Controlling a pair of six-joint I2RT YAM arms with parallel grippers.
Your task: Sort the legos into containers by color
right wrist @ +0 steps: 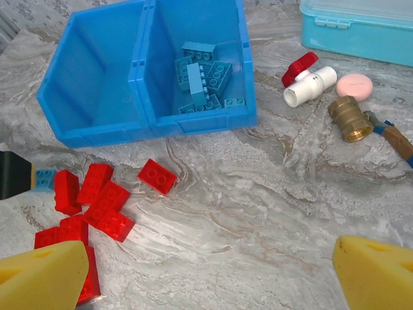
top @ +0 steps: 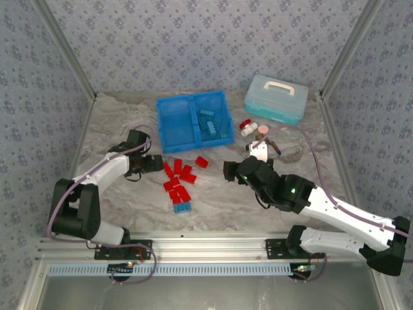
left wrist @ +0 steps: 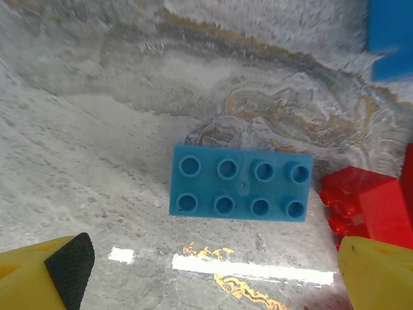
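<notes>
The brick is just below the gripper, so my open left gripper will go down next, its fingers passing beside both short ends of the flat blue brick (left wrist: 242, 183).
The blue bin (top: 193, 98) stands at the back centre. Its left compartment (right wrist: 97, 84) is empty, and its right one holds several light blue legos (right wrist: 203, 77). Several red legos (top: 177, 181) lie clustered in front of it, with one red brick (right wrist: 156, 175) apart to the right. My left gripper (top: 155, 163) is open at the cluster's left side, just above a flat blue brick (left wrist: 242, 183) with red bricks (left wrist: 368, 203) to its right. Another blue brick (top: 182, 207) lies nearer the front. My right gripper (top: 227, 171) hovers open and empty, right of the cluster.
A pale teal lidded case (top: 276, 98) sits at the back right. In front of it lie a red-and-white bottle-like piece (right wrist: 308, 81), a pink disc (right wrist: 355, 86) and a brass fitting (right wrist: 348, 118). Bare marbled table (right wrist: 258, 213) stretches under my right gripper.
</notes>
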